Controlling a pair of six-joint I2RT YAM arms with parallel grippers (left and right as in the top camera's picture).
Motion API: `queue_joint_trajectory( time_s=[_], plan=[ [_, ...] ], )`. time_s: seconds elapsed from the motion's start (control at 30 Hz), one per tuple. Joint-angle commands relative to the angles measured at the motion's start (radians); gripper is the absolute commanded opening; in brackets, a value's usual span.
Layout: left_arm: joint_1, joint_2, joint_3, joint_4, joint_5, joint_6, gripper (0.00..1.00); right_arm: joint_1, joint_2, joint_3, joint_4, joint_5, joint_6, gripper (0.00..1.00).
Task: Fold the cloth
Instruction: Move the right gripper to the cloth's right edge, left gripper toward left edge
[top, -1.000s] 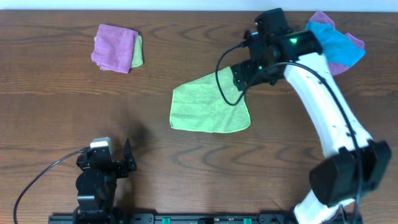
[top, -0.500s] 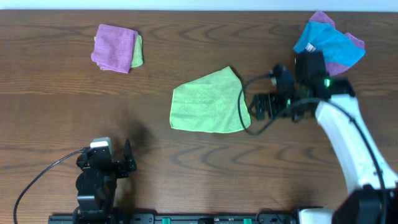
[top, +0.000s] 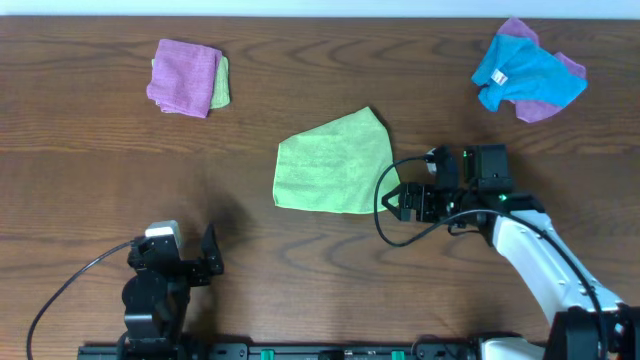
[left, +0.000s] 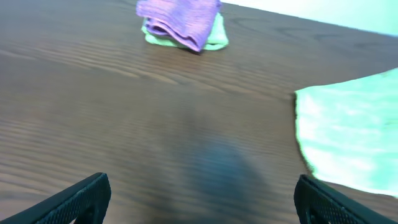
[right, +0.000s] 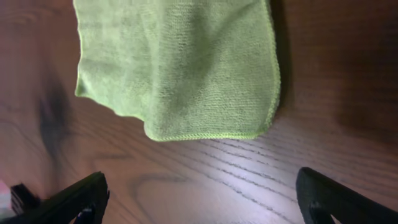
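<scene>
The right gripper comes down toward the light green cloth and onto the cloth's near corner next, because that corner lies just beyond its open fingers.
A light green cloth (top: 335, 165) lies folded on the wooden table near the middle; it also shows in the right wrist view (right: 180, 62) and at the right edge of the left wrist view (left: 351, 134). My right gripper (top: 403, 202) is open and empty, low over the table just right of the cloth's lower right corner. My left gripper (top: 208, 262) is open and empty near the table's front left, well apart from the cloth.
A folded purple cloth on a pale green one (top: 188, 77) lies at the back left, seen too in the left wrist view (left: 181, 22). A pile of blue and purple cloths (top: 528, 70) lies at the back right.
My right arm has swung from over the cloth's top right corner, back toward the front, and now rests low beside the cloth. The cloth still lies as it did. The left arm barely moved.
</scene>
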Motion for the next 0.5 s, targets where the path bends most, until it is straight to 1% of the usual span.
queue_joint_trajectory(
  time_s=[0.0,0.1,0.23,0.47],
  plan=[
    [0.001,-0.006,-0.017,-0.001,0.092,-0.105,0.95,-0.003,-0.007,-0.035,0.051,-0.002,0.097,0.93],
    [0.001,-0.006,-0.017,-0.002,0.102,-0.148,0.95,-0.003,0.004,-0.060,0.098,0.005,0.127,0.89],
    [0.001,-0.006,-0.017,-0.001,0.101,-0.150,0.95,-0.003,0.042,-0.070,0.137,0.028,0.145,0.85],
    [0.001,-0.006,-0.017,0.002,0.095,-0.154,0.96,-0.003,0.128,-0.070,0.201,0.031,0.190,0.83]
  ],
)
